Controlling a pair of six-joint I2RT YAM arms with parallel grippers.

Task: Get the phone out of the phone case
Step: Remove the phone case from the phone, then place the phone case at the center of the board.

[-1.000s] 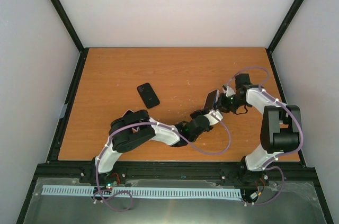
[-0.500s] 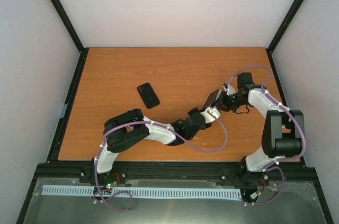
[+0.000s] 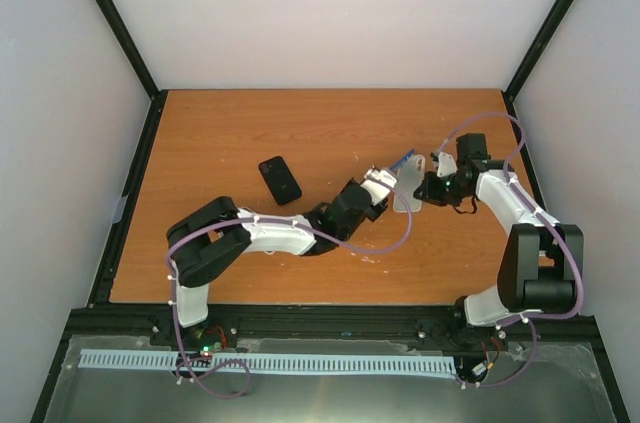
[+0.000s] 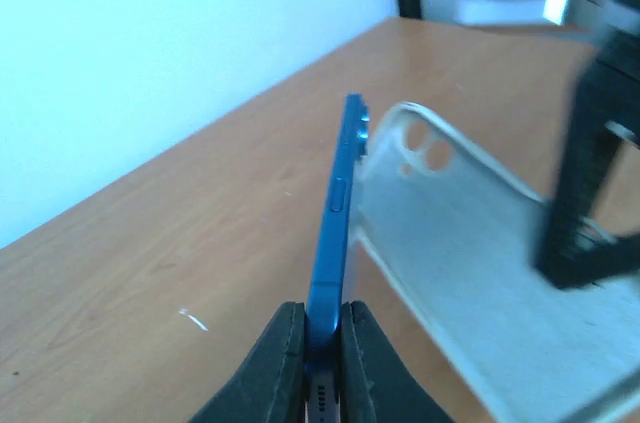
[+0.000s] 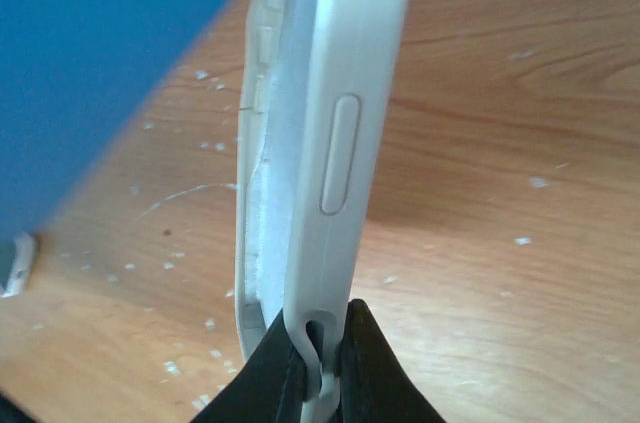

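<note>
The phone is out, so my right gripper next needs to carry the white case (image 3: 408, 191) to the right in the top view and down and release it on the table.
My left gripper (image 3: 388, 175) is shut on the bottom end of a blue phone (image 3: 402, 159). In the left wrist view the phone (image 4: 340, 193) stands edge-on between my pads (image 4: 322, 318). My right gripper (image 3: 425, 189) is shut on the edge of a white phone case (image 3: 408, 191). In the right wrist view the case (image 5: 340, 123) is pinched at its lower rim by my right gripper (image 5: 318, 333). The phone (image 5: 100, 53) is out of the case (image 4: 470, 253). A narrow gap shows between them, and both are held above the table.
A second, black phone (image 3: 280, 180) lies flat on the wooden table (image 3: 220, 133), left of centre. Black frame posts and white walls close in the table on three sides. The left arm stretches across the middle of the table.
My left gripper has drawn back to the left with the blue phone, which has come free of the white case. My right gripper has shifted slightly to the right with the case.
</note>
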